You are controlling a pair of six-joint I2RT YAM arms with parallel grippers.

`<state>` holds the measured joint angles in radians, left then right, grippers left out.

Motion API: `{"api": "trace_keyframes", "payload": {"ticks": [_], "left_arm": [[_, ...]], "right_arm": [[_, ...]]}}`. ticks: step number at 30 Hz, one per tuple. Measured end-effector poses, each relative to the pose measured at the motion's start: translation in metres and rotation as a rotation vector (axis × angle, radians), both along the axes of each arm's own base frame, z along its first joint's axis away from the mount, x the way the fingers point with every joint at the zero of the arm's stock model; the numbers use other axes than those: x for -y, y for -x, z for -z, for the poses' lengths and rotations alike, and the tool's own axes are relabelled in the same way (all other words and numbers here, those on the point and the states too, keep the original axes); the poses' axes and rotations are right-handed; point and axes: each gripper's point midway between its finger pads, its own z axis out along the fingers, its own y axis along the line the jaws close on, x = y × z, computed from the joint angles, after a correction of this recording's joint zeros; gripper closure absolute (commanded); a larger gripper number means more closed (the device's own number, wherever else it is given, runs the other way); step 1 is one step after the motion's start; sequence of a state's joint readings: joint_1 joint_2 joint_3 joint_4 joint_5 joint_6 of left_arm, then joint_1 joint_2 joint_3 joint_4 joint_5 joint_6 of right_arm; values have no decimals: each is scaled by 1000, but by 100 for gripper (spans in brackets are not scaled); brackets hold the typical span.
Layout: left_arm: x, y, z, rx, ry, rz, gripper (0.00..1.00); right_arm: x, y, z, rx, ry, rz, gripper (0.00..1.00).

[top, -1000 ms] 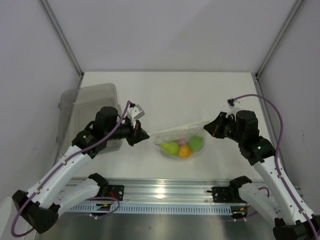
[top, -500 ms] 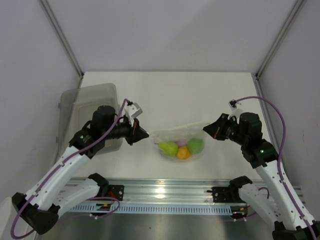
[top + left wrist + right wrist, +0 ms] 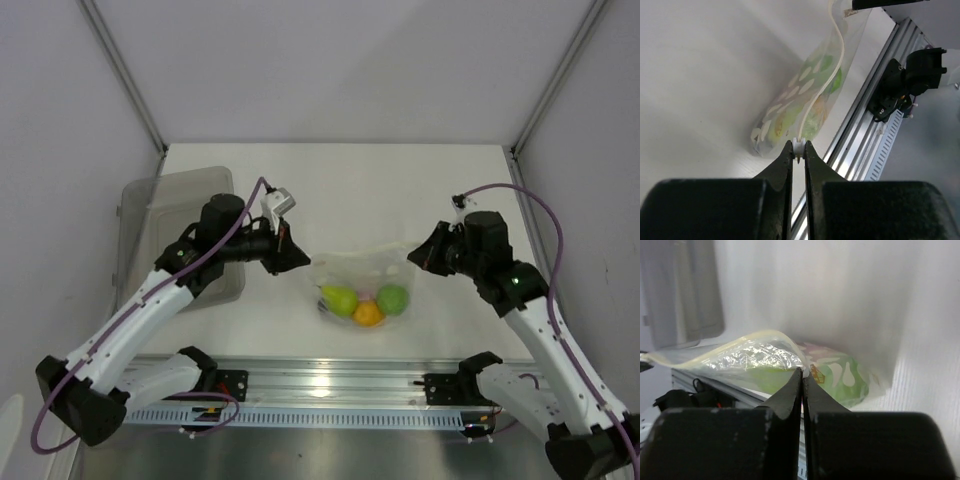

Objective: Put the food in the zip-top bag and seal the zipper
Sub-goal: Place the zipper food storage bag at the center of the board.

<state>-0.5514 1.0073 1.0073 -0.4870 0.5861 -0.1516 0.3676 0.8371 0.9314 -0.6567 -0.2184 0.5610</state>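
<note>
The bag still hangs stretched, so my left gripper should next go outward and down and lay the small white piece on the tabletop beyond the food point(image 3: 311, 229) point(image 3: 715, 114).
The clear zip-top bag point(image 3: 362, 275) hangs stretched between my two grippers, its bottom clear of the table. Inside lies the food: a yellow-green pear point(image 3: 340, 299), an orange fruit point(image 3: 369, 313) and a round green fruit point(image 3: 392, 298). My left gripper point(image 3: 305, 262) is shut on a small white piece at the left end of the zipper point(image 3: 799, 146). From there the zipper strip point(image 3: 840, 45) runs away as a thin pale line. My right gripper point(image 3: 412, 255) is shut on the bag's right top corner point(image 3: 802, 371), with green food point(image 3: 840, 377) showing just behind it.
A translucent grey bin point(image 3: 180, 200) stands at the left, behind my left arm. The metal rail point(image 3: 320, 385) with both arm bases runs along the near table edge. White walls close the table at the back and on both sides.
My left gripper has moved slightly towards the right one with the bag's top edge. The bag now hangs more upright and the food has settled at its bottom.
</note>
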Motion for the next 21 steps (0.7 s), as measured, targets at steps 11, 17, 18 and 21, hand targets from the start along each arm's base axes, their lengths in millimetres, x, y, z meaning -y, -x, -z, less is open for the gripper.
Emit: {"api": "trace_keyframes", "payload": {"ticks": [11,17,18,21], "left_arm": [[32,-79,51,-201,-114,-113,99],[49,-136,56,-242,-113,-168,98],[52,-145,56,-242,-109,-175,97],[57,-172,58,-251,-111,-198,85]], "right_arm": [[27,-86,88,-261,150,123,100],[31,-147,90,-241,178,129,100],[31,-156,89,-235,181,127,100],[30,-184,90,-217,190,121,100]]}}
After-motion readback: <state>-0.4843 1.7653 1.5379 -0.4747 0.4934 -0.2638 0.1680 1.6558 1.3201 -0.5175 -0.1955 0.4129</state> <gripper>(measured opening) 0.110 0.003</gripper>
